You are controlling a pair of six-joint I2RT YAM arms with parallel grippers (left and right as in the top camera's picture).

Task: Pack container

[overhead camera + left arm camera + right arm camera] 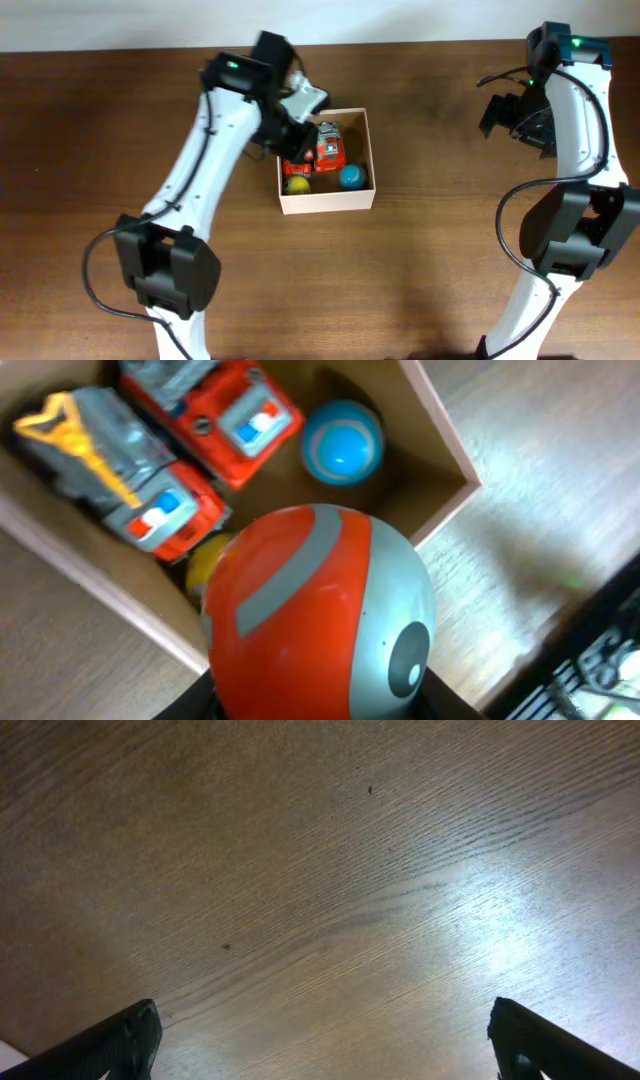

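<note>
My left gripper lowers the orange-and-grey ball toy next, toward the empty gap between the yellow ball and the blue ball, then releases the toy.
The container sits at the table's middle, cream walls, tan inside; its wall also shows in the left wrist view. Inside lie two orange-and-grey toy trucks, a blue ball and a yellow ball. In the left wrist view there are two orange-grey trucks, the blue ball and the yellow ball. My left gripper is shut on a small orange-and-grey ball and holds it above the container's left part. My right gripper is open and empty over bare wood.
The brown wooden table runs all round the container. My right arm stands at the far right, well apart from the container. A pale wall strip runs along the back edge.
</note>
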